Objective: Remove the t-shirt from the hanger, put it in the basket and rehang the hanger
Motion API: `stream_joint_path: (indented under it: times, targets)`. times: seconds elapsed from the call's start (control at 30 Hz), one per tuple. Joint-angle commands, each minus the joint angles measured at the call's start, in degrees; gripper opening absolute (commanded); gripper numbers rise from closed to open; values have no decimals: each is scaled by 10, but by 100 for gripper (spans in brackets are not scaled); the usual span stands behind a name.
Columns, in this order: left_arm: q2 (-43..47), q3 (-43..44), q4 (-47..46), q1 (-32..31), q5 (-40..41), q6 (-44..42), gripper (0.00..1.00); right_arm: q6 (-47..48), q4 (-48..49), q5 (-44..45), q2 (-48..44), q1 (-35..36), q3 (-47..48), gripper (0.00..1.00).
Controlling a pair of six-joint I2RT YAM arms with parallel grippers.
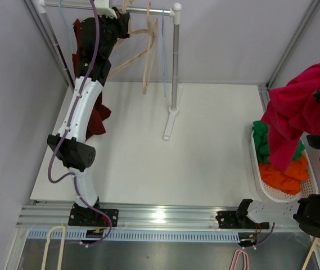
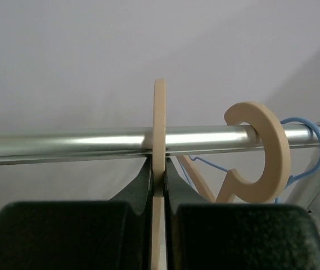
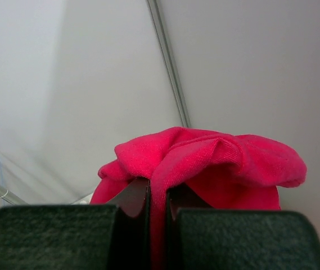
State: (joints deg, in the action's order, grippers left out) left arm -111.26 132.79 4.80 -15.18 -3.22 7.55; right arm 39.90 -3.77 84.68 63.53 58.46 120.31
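My left gripper stays in place next and releases the hanger's hook, since the bare hanger already hangs over the metal rod.
My right gripper [image 3: 158, 194] is shut on a bright red t-shirt [image 3: 204, 163]. In the top view the t-shirt [image 1: 294, 109] hangs bunched from it at the far right, above a white basket [image 1: 259, 179]. My left gripper [image 2: 159, 174] is shut on the hook of a bare wooden hanger [image 2: 159, 124] that sits over the rack's metal rod [image 2: 64, 146]. In the top view the left gripper [image 1: 123, 22] is up at the rod [image 1: 148, 10], with the wooden hanger [image 1: 140, 53] hanging below it.
A second wooden hanger [image 2: 272, 152] and a blue wire hanger [image 2: 317, 140] hang on the rod to the right. A dark red garment [image 1: 98, 118] hangs behind the left arm. The basket holds green [image 1: 261, 140] and orange [image 1: 283, 177] clothes. The rack's post [image 1: 175, 62] stands mid-table.
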Motion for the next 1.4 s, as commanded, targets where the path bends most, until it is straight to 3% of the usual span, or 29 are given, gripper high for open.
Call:
stream_joint_path:
  times: [0.0, 0.27, 0.53, 0.67, 0.77, 0.8, 0.83, 0.97, 1.07, 1.17, 1.37]
  targets:
    - [-1, 19, -23, -8, -10, 7, 1, 48, 43, -21, 31, 5, 13, 0]
    - [3, 8, -22, -14, -10, 1, 1, 36, -53, -51, 132, -16, 94, 0]
    - [3, 10, -22, -17, -9, -6, 0, -63, -227, -115, 273, -228, 264, 0]
    - [5, 9, -21, -18, -9, -10, 1, -285, -417, -236, 290, -351, 285, 0]
    - [6, 11, -25, -19, -12, -12, 1, -443, -532, -476, 317, -509, 281, 0]
    - [6, 12, -26, -18, -13, -12, 1, -471, -547, -553, 321, -575, 274, 0]
    - [7, 12, -26, -18, -14, -12, 1, -488, -556, -570, 320, -600, 262, 0]
    - [8, 13, -28, -23, -16, -19, 1, -500, -459, -541, 234, -628, 103, 0]
    - [6, 12, -33, -25, -15, -19, 1, -504, -508, -485, 237, -644, 112, 0]
    - [4, 12, -38, -26, -16, -14, 1, -530, -513, -499, 227, -682, 63, 0]
    - [3, 12, -37, -26, -17, -4, 1, -598, -397, -517, 99, -741, -237, 0]
